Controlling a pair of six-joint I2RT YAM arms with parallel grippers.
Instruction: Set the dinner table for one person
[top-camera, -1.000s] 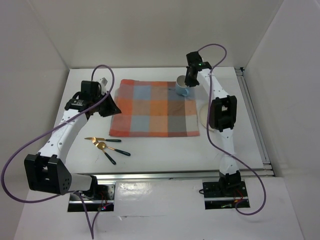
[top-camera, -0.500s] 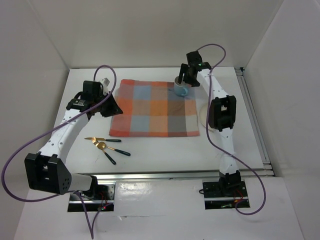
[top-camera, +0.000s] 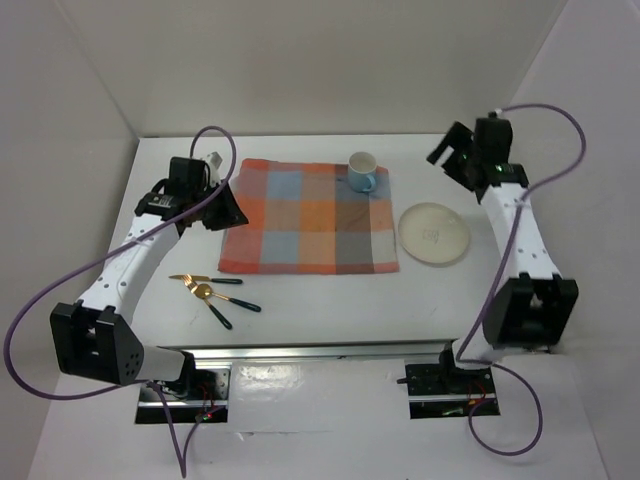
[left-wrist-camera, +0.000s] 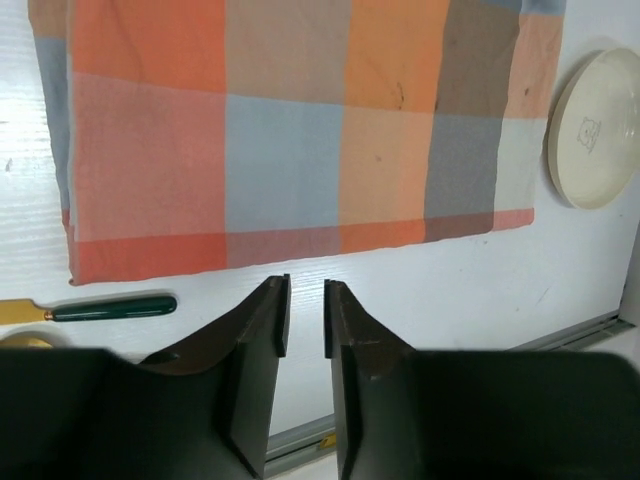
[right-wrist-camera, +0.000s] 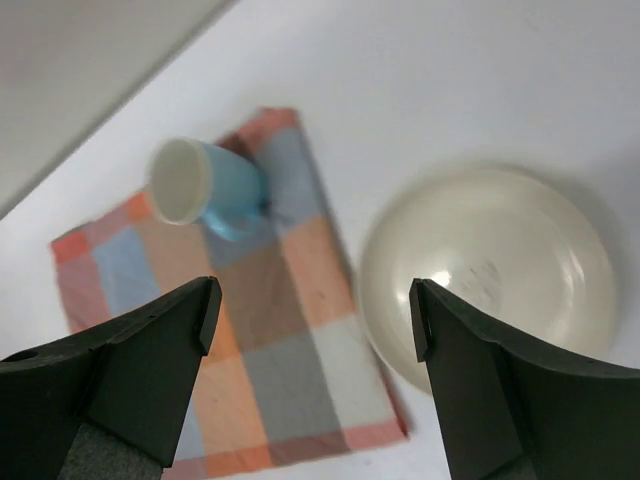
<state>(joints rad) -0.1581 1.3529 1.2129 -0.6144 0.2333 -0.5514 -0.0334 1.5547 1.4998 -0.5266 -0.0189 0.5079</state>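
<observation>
The cream plate still lies off the cloth. My right gripper comes back and down next onto the plate rim farthest from the cloth (top-camera: 463, 250) (right-wrist-camera: 600, 328) and closes.
The dinner table (top-camera: 320, 300) is a white tabletop. An orange-and-blue checked cloth (top-camera: 308, 217) lies at its middle, with a blue cup (top-camera: 362, 172) upright on the cloth's far right corner. A cream plate (top-camera: 434, 234) lies just right of the cloth. Gold cutlery with dark green handles (top-camera: 215, 290) lies near the front left. My left gripper (top-camera: 228, 207) hovers at the cloth's left edge, its jaws (left-wrist-camera: 306, 285) a narrow gap apart with nothing between them. My right gripper (top-camera: 447, 152) is raised at the back right, wide open and empty (right-wrist-camera: 314, 300), looking down on the cup (right-wrist-camera: 205, 185) and plate (right-wrist-camera: 490, 270).
White walls enclose the table on three sides. A metal rail (top-camera: 340, 348) runs along the near edge and another (top-camera: 505, 230) along the right side. One green cutlery handle (left-wrist-camera: 110, 307) lies just left of my left fingers.
My right gripper opened, let go of the cup and swung back to the right, uncovering the plate. The cup stays on the cloth. My left jaws parted slightly.
</observation>
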